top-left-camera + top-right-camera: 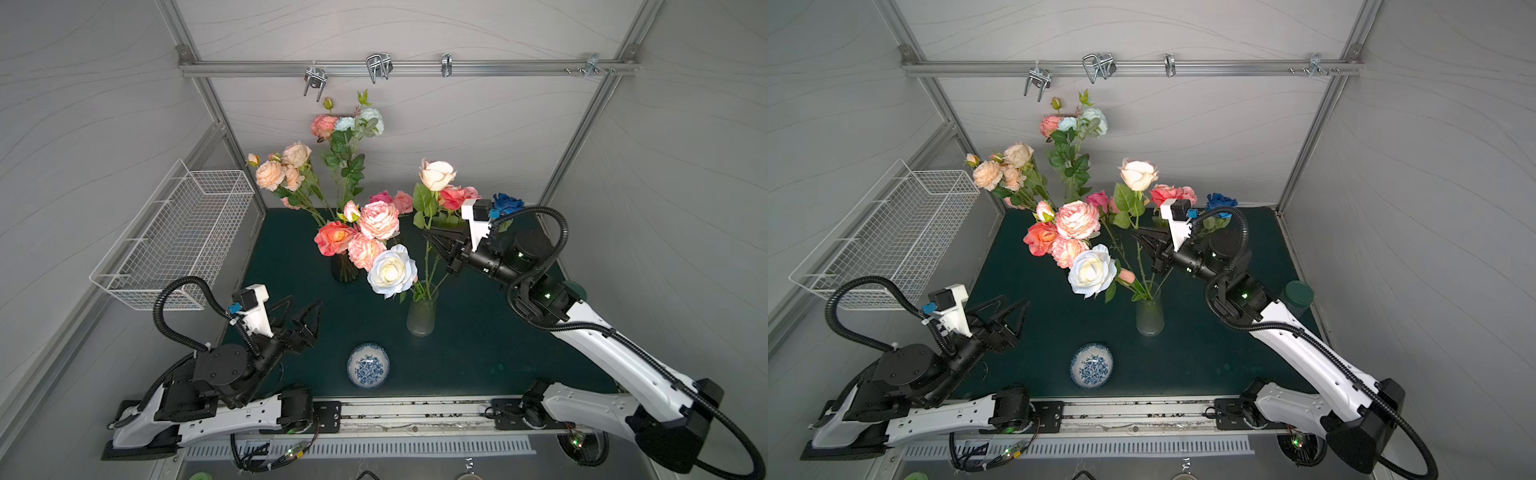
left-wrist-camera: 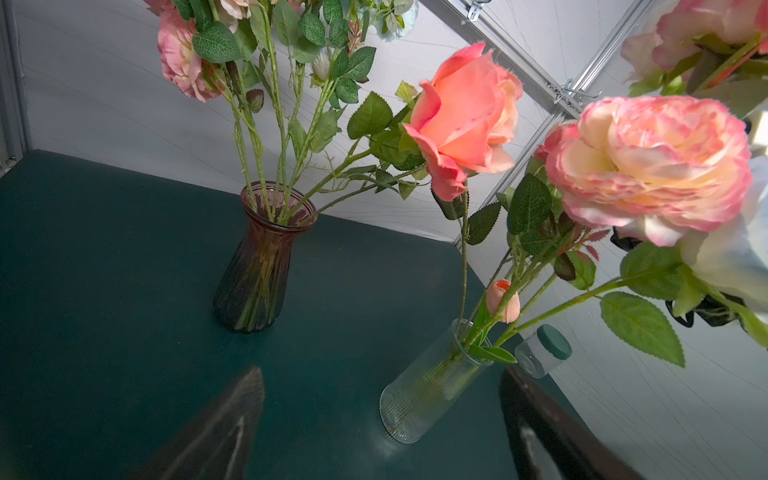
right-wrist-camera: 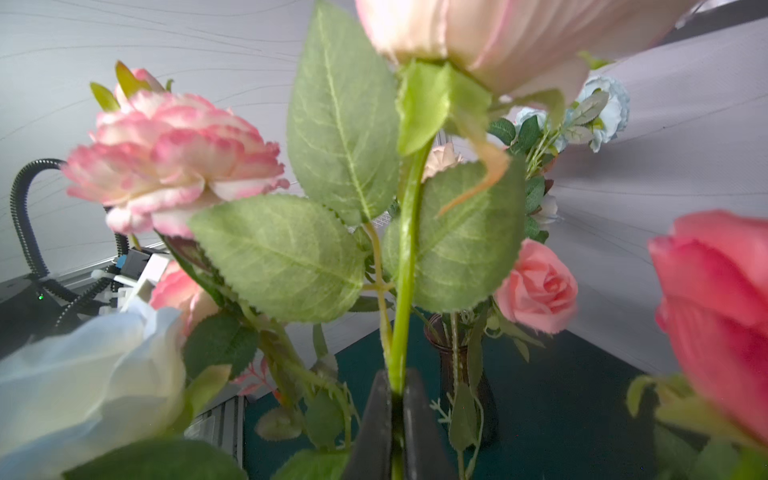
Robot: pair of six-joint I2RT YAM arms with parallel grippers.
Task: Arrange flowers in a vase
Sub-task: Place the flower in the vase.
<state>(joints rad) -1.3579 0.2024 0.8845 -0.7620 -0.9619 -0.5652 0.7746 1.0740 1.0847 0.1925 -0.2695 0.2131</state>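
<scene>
My right gripper will move down toward the clear vase's opening (image 1: pixel 424 296) and release the peach rose's green stem, because the peach rose (image 1: pixel 436 174) is still high above the white rose.
A clear ribbed vase (image 1: pixel 422 316) (image 1: pixel 1149 316) (image 2: pixel 419 390) stands mid-table and holds a white rose (image 1: pixel 392 271), a pink-edged rose (image 2: pixel 648 166) and other flowers. My right gripper (image 1: pixel 430 239) (image 1: pixel 1140 237) (image 3: pixel 397 390) is shut on the green stem of a tall peach rose (image 1: pixel 436 174) (image 1: pixel 1139 174). That stem runs down into the clear vase's mouth. A dark ribbed vase (image 1: pixel 344 268) (image 2: pixel 257 270) behind holds several peach, pink and pale blue flowers. My left gripper (image 1: pixel 305 311) (image 1: pixel 1013 309) (image 2: pixel 382 370) hangs open and empty near the table's left edge.
A blue-and-white bowl (image 1: pixel 368 365) sits near the front edge. A white wire basket (image 1: pixel 178 237) hangs on the left wall. A small jar with a green lid (image 1: pixel 1298 293) (image 2: pixel 544 349) stands at the right edge. A deep blue rose (image 1: pixel 507 203) shows behind my right wrist.
</scene>
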